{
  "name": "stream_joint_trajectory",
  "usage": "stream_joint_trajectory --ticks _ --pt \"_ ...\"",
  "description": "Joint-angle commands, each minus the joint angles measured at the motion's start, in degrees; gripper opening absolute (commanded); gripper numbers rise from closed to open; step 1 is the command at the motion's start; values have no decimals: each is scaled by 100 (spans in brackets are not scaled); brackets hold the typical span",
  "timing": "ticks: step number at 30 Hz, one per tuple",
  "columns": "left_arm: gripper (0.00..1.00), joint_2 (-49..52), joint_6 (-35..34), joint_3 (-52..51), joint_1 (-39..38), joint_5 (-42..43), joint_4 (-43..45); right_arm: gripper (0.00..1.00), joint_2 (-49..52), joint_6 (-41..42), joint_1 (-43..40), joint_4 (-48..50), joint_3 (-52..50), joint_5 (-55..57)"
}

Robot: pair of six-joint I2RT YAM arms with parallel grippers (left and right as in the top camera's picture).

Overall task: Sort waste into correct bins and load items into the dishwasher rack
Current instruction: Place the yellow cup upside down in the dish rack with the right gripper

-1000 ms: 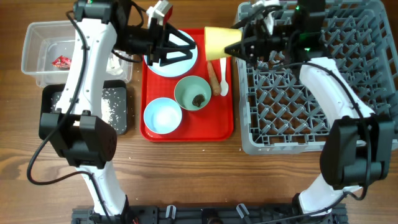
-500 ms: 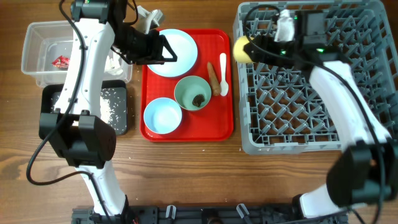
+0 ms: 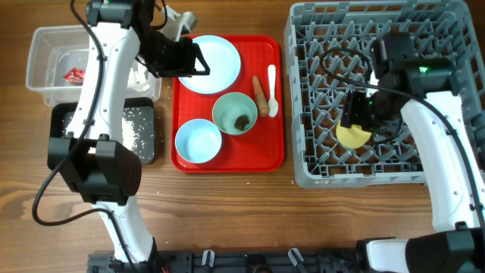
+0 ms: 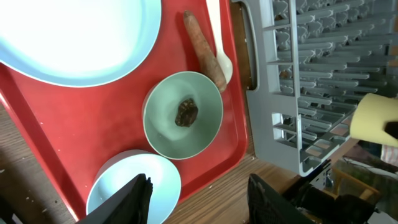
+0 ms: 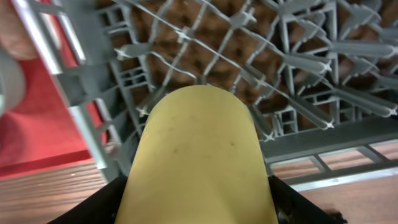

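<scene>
I will next move my right gripper down and slightly back and release the yellow cup (image 3: 352, 136) between the rack's empty front wires below the gripper.
My right gripper (image 3: 356, 121) is shut on the small yellow cup (image 3: 352, 136) and holds it over the front part of the grey dishwasher rack (image 3: 303, 171); the cup fills the right wrist view (image 5: 199, 155). My left gripper (image 3: 195, 62) is open and empty over the pale blue plate (image 3: 220, 64). On the red tray (image 3: 269, 155) are the pale green bowl (image 3: 227, 110) with a dark brown lump (image 3: 242, 121), the light blue bowl (image 3: 198, 141), the carrot-like stick (image 3: 260, 92) and the white spoon (image 3: 273, 95). The left wrist view shows the green bowl (image 4: 161, 127) and lump (image 4: 186, 112).
The clear tub (image 3: 45, 57) at far left holds a red wrapper (image 3: 74, 74) and white tissue. The black tray (image 3: 148, 133) in front of it holds rice grains. Bare wooden table lies in front of the tray and rack.
My right gripper has carried the yellow cup from over the red tray to over the rack's front left part. The left gripper has moved lower above the plate.
</scene>
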Motion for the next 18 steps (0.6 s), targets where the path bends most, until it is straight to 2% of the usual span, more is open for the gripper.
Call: stream_joint_trajectory --ticks 1,7,8,10,11,14,18 --pt "50 -188 31 4 -28 -50 22 55 173 140 28 2 -452 210" --pt "51 -188 31 4 -28 -50 26 55 481 127 28 238 -977 -22" --pt "52 -188 31 4 -28 -50 26 61 544 120 28 238 -981 -37" --pt "55 -188 31 4 -28 -50 28 96 603 122 28 251 -981 -37" --pt "56 -188 31 4 -28 -50 28 100 601 125 28 323 -981 -37" --pt "59 -188 31 4 -28 -50 76 100 601 136 28 503 -946 -42" --pt "60 -188 28 4 -28 -50 120 100 599 125 28 407 -350 -46"
